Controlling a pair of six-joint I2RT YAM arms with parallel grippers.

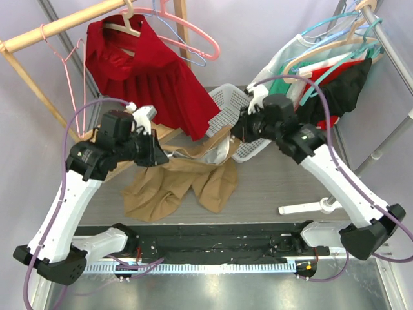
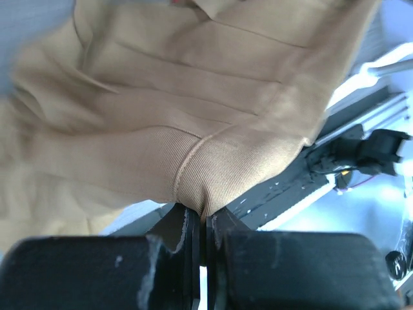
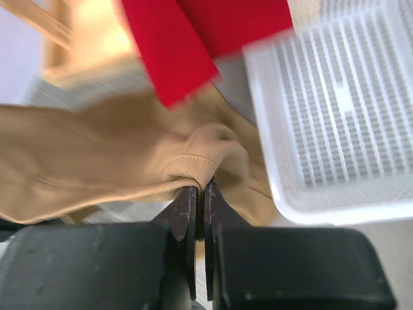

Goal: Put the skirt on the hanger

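Observation:
The skirt's seamed fold goes back down onto the skirt's lower part (image 1: pixel 226 182) (image 3: pixel 257 199) next for release. That part still hangs below my two closed grippers, so it will reach the tabletop first and the fold can come down onto it.
A tan skirt (image 1: pixel 177 181) hangs stretched between my two grippers above the grey table, its lower part hanging loose below the grippers. My left gripper (image 1: pixel 162 154) is shut on a fold of the tan skirt (image 2: pixel 193 174) near a seam. My right gripper (image 1: pixel 233 129) is shut on the skirt's stitched waistband edge (image 3: pixel 190 165). Empty pink hangers (image 1: pixel 193 29) hang on the wooden rail at the back left, above and behind the skirt.
A red dress (image 1: pixel 151 74) hangs on a wooden hanger from the wooden rail (image 1: pixel 58 26). A white plastic basket (image 1: pixel 235 110) lies just behind my right gripper, also in the right wrist view (image 3: pixel 335 110). A second rack (image 1: pixel 342 58) with garments and hangers stands at the right.

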